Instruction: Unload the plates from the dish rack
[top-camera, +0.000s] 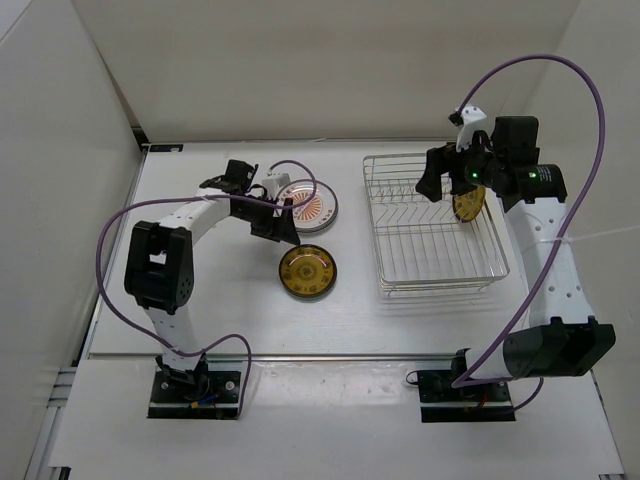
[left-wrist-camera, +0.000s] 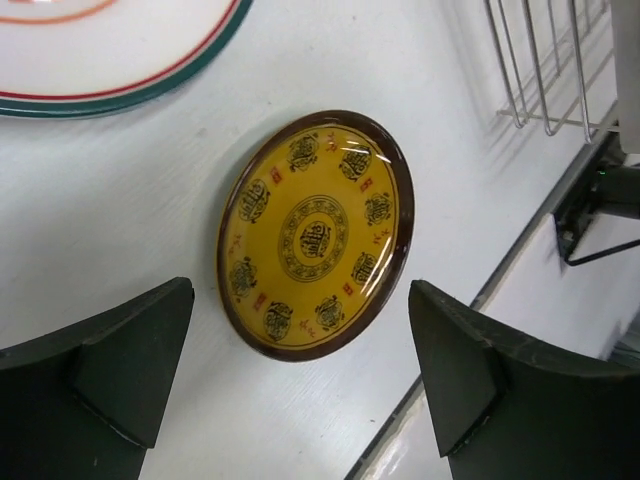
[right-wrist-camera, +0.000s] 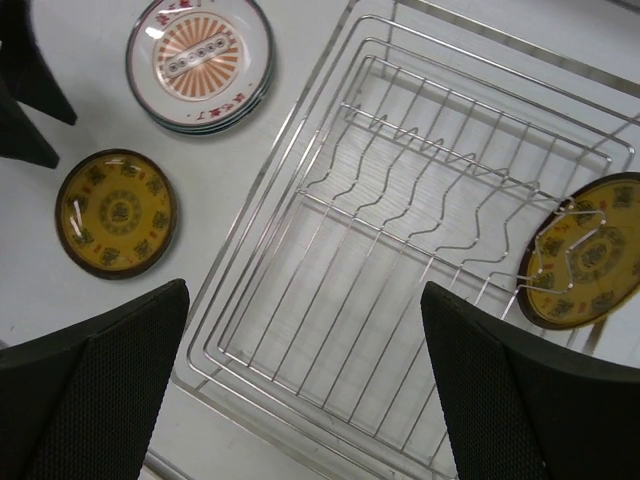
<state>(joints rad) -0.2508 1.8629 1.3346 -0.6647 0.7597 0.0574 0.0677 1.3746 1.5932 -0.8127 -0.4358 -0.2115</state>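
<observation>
I will next move my right gripper toward the right in the top view, turn it and lower it astride the standing golden-yellow plate's upper rim (top-camera: 483, 199) (right-wrist-camera: 622, 302), which lies below it that way.
The chrome wire dish rack (top-camera: 435, 250) stands on the right of the table. One golden-yellow plate with a brown rim (top-camera: 468, 204) stands on edge in its far right slots and also shows in the right wrist view (right-wrist-camera: 585, 250). My right gripper (top-camera: 448, 183) hovers above the rack (right-wrist-camera: 400, 230), open and empty (right-wrist-camera: 305, 385). A second golden-yellow plate (top-camera: 307, 271) lies flat on the table left of the rack. My left gripper (top-camera: 280, 228) is just above and behind it, open and empty (left-wrist-camera: 300, 390), with the plate (left-wrist-camera: 315, 235) ahead of its fingers.
A stack of plates topped by an orange-centred white one (top-camera: 308, 208) lies on the table behind the flat yellow plate; it also shows in the right wrist view (right-wrist-camera: 200, 60). White walls enclose the table on the left, back and right.
</observation>
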